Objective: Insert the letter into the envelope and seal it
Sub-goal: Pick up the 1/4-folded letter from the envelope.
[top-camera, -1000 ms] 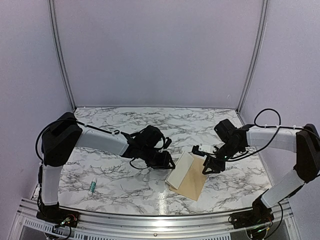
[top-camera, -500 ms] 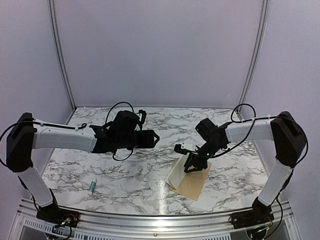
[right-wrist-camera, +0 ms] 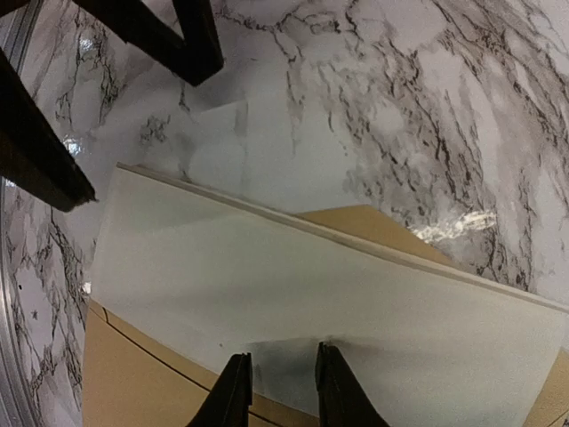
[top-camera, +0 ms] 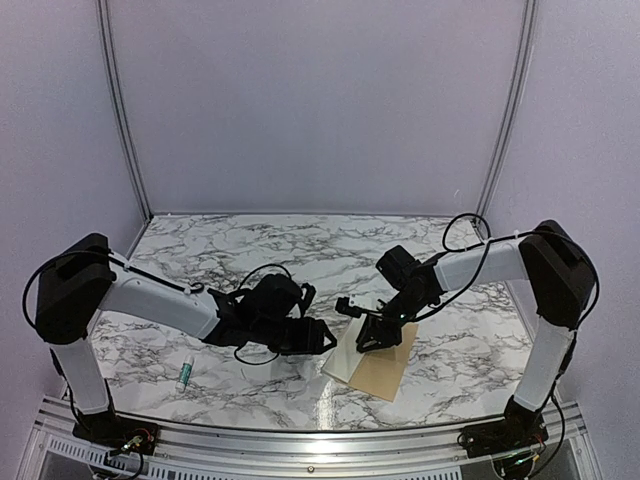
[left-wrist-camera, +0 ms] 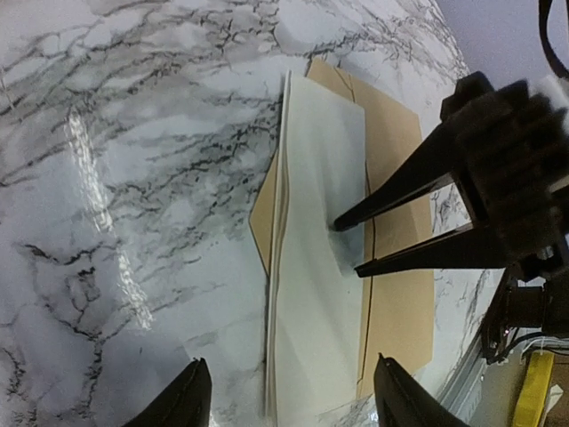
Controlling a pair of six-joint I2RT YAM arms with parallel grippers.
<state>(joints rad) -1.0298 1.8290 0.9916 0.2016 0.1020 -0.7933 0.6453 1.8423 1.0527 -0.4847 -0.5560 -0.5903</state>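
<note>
My left gripper moves back and down onto the letter's near corner next and closes there, since that corner juts past the envelope (top-camera: pixel 386 372) over bare marble.
The folded cream letter (top-camera: pixel 342 362) (left-wrist-camera: pixel 316 285) (right-wrist-camera: pixel 311 276) lies flat on top of the tan envelope (top-camera: pixel 386 372) (left-wrist-camera: pixel 402 285) (right-wrist-camera: pixel 133 378), covering its left part. My right gripper (top-camera: pixel 366 340) (right-wrist-camera: pixel 283 365) stands over the letter with its jaws a narrow gap apart. Both fingertips (left-wrist-camera: pixel 342 222) rest on the paper's surface and nothing is between them. My left gripper (top-camera: pixel 318 338) (left-wrist-camera: pixel 289 396) is low at the letter's left edge. Its jaws are wide open, straddle the letter's end and hold nothing.
A small white and green glue stick (top-camera: pixel 184 374) lies on the marble table (top-camera: pixel 250 250) near the front left. The envelope sits close to the table's front rail (top-camera: pixel 320 425). Purple walls close in the back and sides.
My left gripper opened wide, lifted away, then came back down to the letter's left edge. My right gripper moved left onto the letter while its jaws narrowed.
</note>
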